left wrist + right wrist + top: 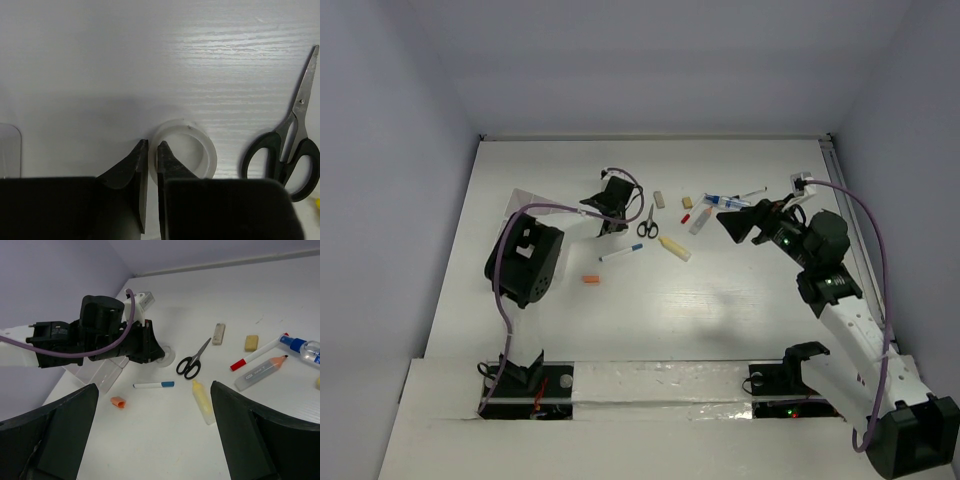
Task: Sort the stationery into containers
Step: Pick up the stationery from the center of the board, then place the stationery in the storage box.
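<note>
I will lift my left gripper clear of the container's side next, swing over the container's far end (528, 203), left in the top view, and release the ring.
My left gripper (151, 144) is low on the table, its jaws closed on the left rim of a white ring (186, 150), one finger inside it and one outside. Black-handled scissors (287, 150) lie just to its right. My right gripper (154, 386) is wide open and empty, above the table. In front of my left gripper lie a white pen with a blue cap (152, 385), a cream tube (202, 401) and an orange bit (118, 402). A clear plastic container (95, 374) sits under the left arm, mostly hidden. Its compartments do not show.
At the right lie a beige eraser (218, 333), a yellow eraser (251, 342), a red-capped pen (255, 353), a grey marker (261, 372) and a blue-capped bottle (302, 347). The left arm (525, 260) and its purple cable cross the table's left side.
</note>
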{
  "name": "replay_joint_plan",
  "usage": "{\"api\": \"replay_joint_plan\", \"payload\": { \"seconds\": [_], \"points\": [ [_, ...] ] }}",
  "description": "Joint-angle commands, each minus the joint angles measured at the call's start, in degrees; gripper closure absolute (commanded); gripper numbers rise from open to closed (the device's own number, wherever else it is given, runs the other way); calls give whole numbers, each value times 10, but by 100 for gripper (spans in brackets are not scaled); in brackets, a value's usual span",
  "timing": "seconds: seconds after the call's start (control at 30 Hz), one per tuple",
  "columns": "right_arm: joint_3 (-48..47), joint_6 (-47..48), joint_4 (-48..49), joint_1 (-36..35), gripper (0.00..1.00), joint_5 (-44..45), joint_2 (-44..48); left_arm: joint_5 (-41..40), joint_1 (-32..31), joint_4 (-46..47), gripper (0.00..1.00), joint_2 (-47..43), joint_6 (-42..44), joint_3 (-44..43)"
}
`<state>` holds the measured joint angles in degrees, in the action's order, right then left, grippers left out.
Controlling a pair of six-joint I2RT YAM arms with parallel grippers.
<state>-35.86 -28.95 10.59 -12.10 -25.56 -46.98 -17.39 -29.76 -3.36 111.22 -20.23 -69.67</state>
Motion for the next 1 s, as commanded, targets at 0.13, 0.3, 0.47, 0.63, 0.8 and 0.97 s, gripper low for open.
{"api": "replay_joint_plan", "payload": {
  "seconds": [0.13,0.3,0.47,0.63,0.8,0.97],
  "points": [
    [4,-9,40,-6,0,-15,-7,2,3,0,100,-89,9,-24],
    [9,-13,52,-6,0,-18,-18,-63,8,-97,100,-164,55,-74],
    [11,-14,61,-6,0,-27,-51,-116,51,-200,100,-220,91,-79],
    [11,-19,70,-11,0,-43,-57,-161,133,-251,100,-282,111,-57],
    [29,-23,96,-11,0,-44,-10,-230,172,-286,100,-280,115,-56],
    [29,-27,103,-11,0,-61,-28,-298,177,-333,100,-241,113,-97]
  ]
}}
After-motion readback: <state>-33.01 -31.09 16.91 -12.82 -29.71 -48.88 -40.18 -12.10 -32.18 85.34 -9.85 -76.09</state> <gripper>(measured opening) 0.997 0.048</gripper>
